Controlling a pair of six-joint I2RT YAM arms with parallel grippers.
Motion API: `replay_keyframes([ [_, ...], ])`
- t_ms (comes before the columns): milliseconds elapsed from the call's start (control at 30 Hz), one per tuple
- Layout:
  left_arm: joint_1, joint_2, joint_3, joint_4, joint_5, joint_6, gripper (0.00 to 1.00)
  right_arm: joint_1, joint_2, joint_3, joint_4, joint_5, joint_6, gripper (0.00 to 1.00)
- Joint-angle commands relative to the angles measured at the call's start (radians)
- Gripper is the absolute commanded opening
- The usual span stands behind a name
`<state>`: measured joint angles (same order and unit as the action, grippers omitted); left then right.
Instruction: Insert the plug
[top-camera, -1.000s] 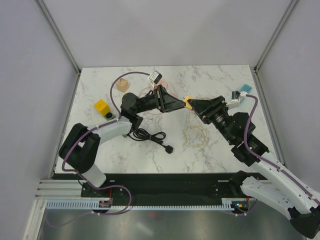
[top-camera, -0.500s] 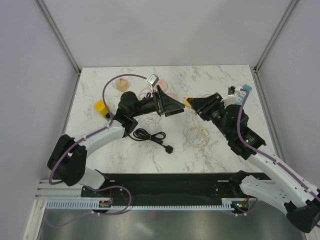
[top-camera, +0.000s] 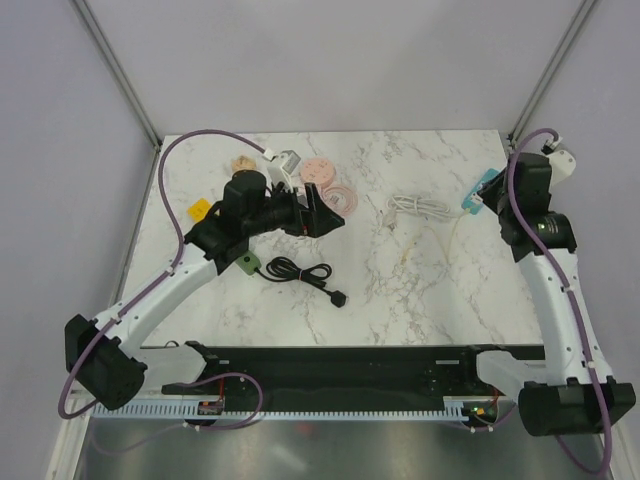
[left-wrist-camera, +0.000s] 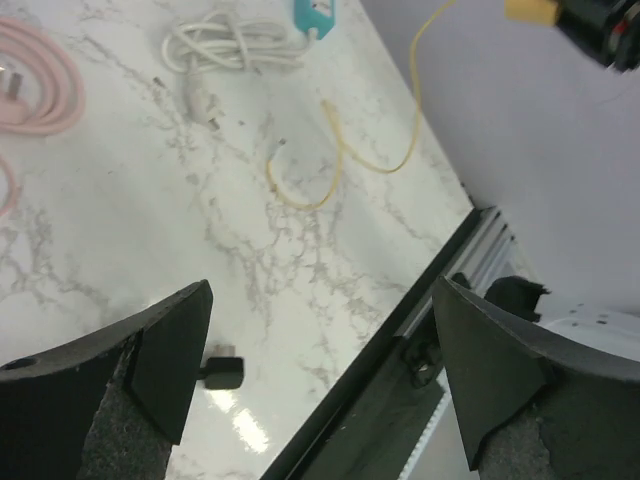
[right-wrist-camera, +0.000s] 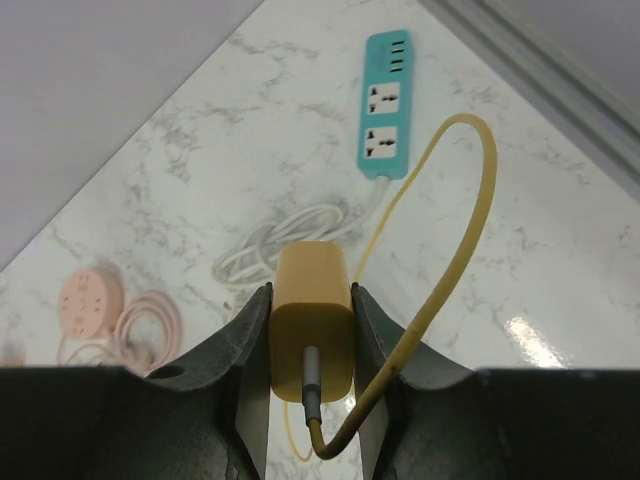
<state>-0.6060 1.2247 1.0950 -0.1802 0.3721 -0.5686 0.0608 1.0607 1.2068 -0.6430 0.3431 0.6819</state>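
Note:
Next, my right gripper moves outward and down, pushing the yellow plug into the teal power strip's empty socket beside the small slots to release it, since that socket is empty.
The plug (right-wrist-camera: 312, 320) is a yellow block with a yellow cable (right-wrist-camera: 450, 260) looping out of its back. My right gripper (right-wrist-camera: 311, 290) is shut on it and holds it in the air above the table. Ahead and below lies the teal power strip (right-wrist-camera: 388, 105) with two free sockets, near the table's right edge (top-camera: 480, 190). My left gripper (top-camera: 326, 210) hangs open over the table's middle left, nothing between its fingers (left-wrist-camera: 170, 360). In the left wrist view the yellow plug (left-wrist-camera: 535, 10) shows far off at top right, its cable (left-wrist-camera: 340, 170) trailing onto the marble.
A coiled white cable (top-camera: 420, 207) lies left of the teal strip. A pink round socket (top-camera: 318, 168) and pink cable (top-camera: 342, 196) sit behind my left gripper. A black cable (top-camera: 300, 271) with its plug (top-camera: 340, 297), a green piece (top-camera: 247, 263) and a yellow block (top-camera: 200, 208) lie nearer.
My left gripper opened and let go of the yellow plug, then drew back left. My right gripper shut on the plug and carried it up and right, towards the teal strip.

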Motion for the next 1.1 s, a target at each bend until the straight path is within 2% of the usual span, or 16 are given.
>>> replay_keyframes([
  [0, 0.002, -0.059, -0.021, -0.108, -0.114, 0.200, 0.96, -0.114, 0.094, 0.066, -0.072, 0.019, -0.110, 0.00],
  [167, 0.002, -0.093, -0.047, -0.134, -0.145, 0.230, 0.96, -0.258, 0.235, 0.068, 0.000, -0.041, -0.180, 0.00],
  [267, 0.000, -0.106, -0.052, -0.148, -0.140, 0.242, 0.96, -0.285, 0.353, 0.121, 0.025, -0.090, -0.209, 0.00],
  [467, 0.002, -0.126, -0.052, -0.177, -0.157, 0.279, 0.97, -0.299, 0.603, 0.268, 0.059, -0.156, -0.283, 0.00],
  [700, 0.002, -0.125, -0.055, -0.194, -0.187, 0.311, 0.97, -0.319, 0.905, 0.513, -0.044, -0.239, -0.326, 0.00],
  [1067, 0.002, -0.126, -0.060, -0.200, -0.231, 0.328, 0.98, -0.322, 1.128, 0.792, -0.112, -0.306, -0.301, 0.00],
])
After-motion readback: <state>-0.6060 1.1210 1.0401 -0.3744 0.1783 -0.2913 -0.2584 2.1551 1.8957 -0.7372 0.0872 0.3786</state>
